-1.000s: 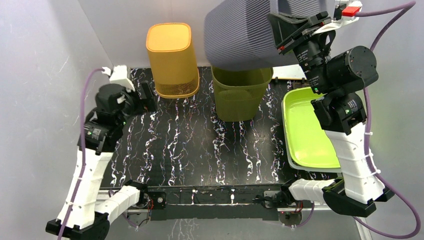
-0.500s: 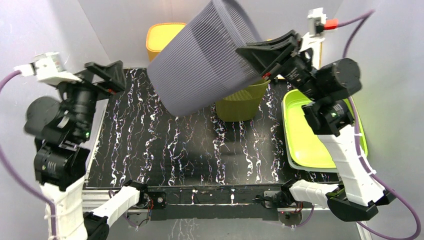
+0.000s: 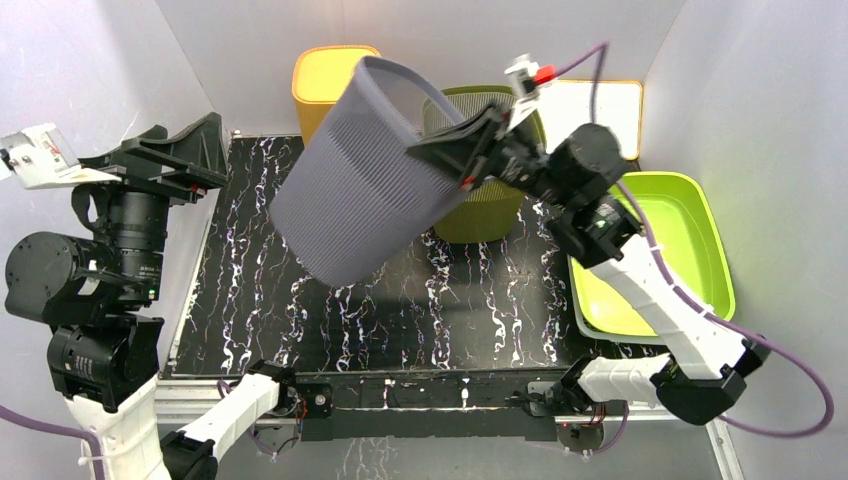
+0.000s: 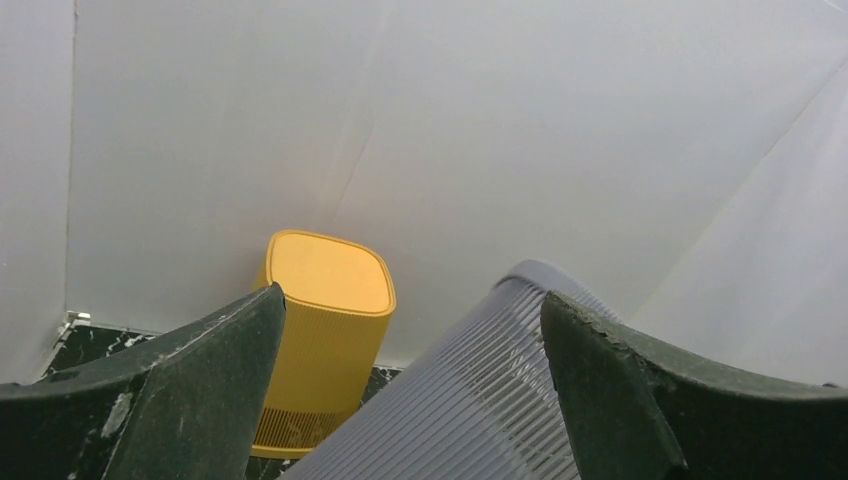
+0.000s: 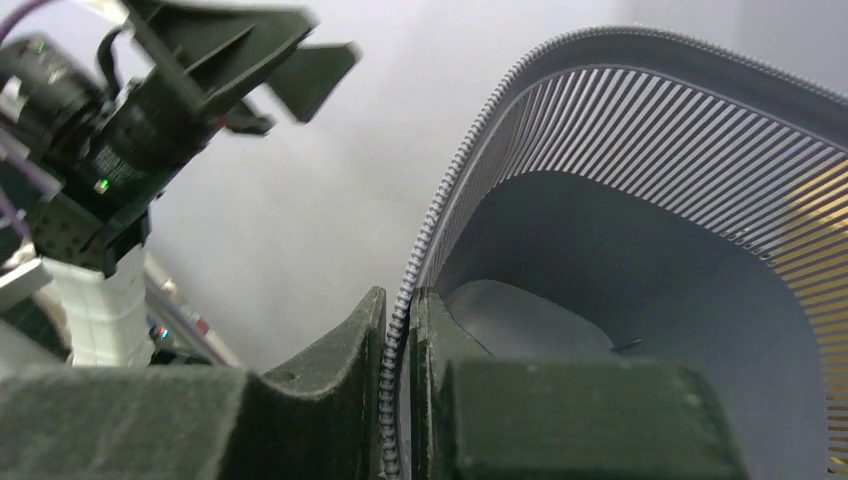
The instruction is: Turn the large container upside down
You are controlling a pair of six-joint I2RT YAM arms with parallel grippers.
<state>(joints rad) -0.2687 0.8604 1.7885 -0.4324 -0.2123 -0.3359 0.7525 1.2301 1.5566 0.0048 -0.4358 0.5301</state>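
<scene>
The right gripper turns the container's rim downward and lowers it onto the bare table (image 3: 405,275) beside the green basket next, as the container's opening doesn't face down yet. It should release there only once the rim rests on the table.
The large grey ribbed container (image 3: 365,180) hangs tilted in the air above the table's middle, its closed bottom low at the left and its open mouth high at the right. My right gripper (image 3: 462,150) is shut on its rim; in the right wrist view the rim (image 5: 425,240) sits pinched between the two fingers and the inside (image 5: 640,290) shows. My left gripper (image 3: 165,160) is raised at the left, open and empty, apart from the container, whose ribbed side (image 4: 470,400) shows between its fingers.
A yellow container (image 3: 325,75) stands upside down at the back left, also in the left wrist view (image 4: 320,340). An olive green basket (image 3: 485,205) stands upright behind the grey one. A lime green tray (image 3: 680,250) lies at the right. White walls enclose the black marbled table (image 3: 400,320).
My right arm has swung the grey container left and down, tilting it further. My left arm has risen and its gripper now points toward the container.
</scene>
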